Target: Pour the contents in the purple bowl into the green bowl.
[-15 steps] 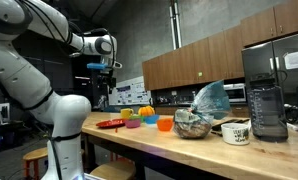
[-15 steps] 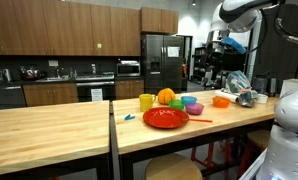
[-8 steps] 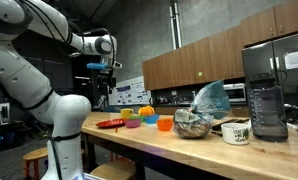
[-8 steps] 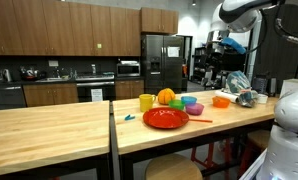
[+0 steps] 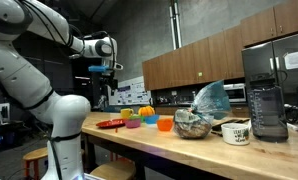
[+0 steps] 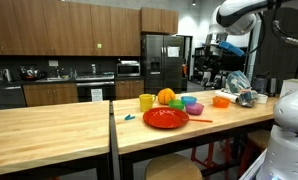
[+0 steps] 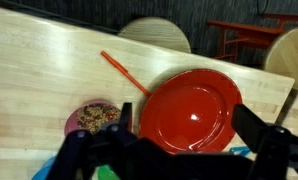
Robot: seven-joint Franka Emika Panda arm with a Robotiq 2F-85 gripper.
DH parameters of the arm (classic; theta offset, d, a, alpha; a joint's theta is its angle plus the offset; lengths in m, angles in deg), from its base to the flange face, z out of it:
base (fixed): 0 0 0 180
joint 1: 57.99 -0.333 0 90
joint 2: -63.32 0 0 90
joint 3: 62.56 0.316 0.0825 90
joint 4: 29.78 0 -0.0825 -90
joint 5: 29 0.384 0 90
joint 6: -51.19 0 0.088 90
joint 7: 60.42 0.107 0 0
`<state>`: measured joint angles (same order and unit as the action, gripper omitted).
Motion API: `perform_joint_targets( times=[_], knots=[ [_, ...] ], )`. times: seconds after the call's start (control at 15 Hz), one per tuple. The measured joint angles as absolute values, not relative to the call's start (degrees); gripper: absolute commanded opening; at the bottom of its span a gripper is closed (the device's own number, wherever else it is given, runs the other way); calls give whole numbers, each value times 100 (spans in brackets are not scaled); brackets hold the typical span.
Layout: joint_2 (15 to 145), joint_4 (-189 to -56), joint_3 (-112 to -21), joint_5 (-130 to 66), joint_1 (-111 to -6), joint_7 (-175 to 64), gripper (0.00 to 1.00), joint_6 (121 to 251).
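Note:
Empty counter at the purple bowl's near rim leaves room for a finger outside. Next, my gripper will turn and lower from over the red plate (image 7: 194, 105) to that rim.
The purple bowl (image 7: 92, 118) holds mixed bits and sits on the wooden counter just left of a flat red plate (image 7: 194, 105) in the wrist view. At that view's bottom edge, a sliver of green (image 7: 109, 173) shows, probably the green bowl. In an exterior view the purple bowl (image 6: 189, 100) and green bowl (image 6: 196, 107) stand side by side among the coloured dishes. My gripper (image 7: 187, 116) is open and empty. It hangs high above the counter (image 5: 107, 70), over the plate, with the purple bowl beside its left finger (image 7: 123, 120).
An orange stick (image 7: 124, 72) lies from the plate's rim toward the counter's edge. A yellow cup (image 6: 146, 102), an orange fruit (image 6: 166, 97), an orange bowl (image 6: 221, 101) and a crumpled plastic bag (image 5: 209, 100) stand nearby. A mug (image 5: 236, 132) and large water bottle (image 5: 266, 105) stand further along. Stools (image 7: 154, 35) stand at the near side of the counter.

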<state>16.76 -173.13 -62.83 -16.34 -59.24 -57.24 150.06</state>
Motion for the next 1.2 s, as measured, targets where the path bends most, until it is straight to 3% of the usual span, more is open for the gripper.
perform_joint_targets(
  times=[1.2],
  knots=[
    [3100,-18188,-5897,-2389,-4943,-3168,100,17421]
  ],
)
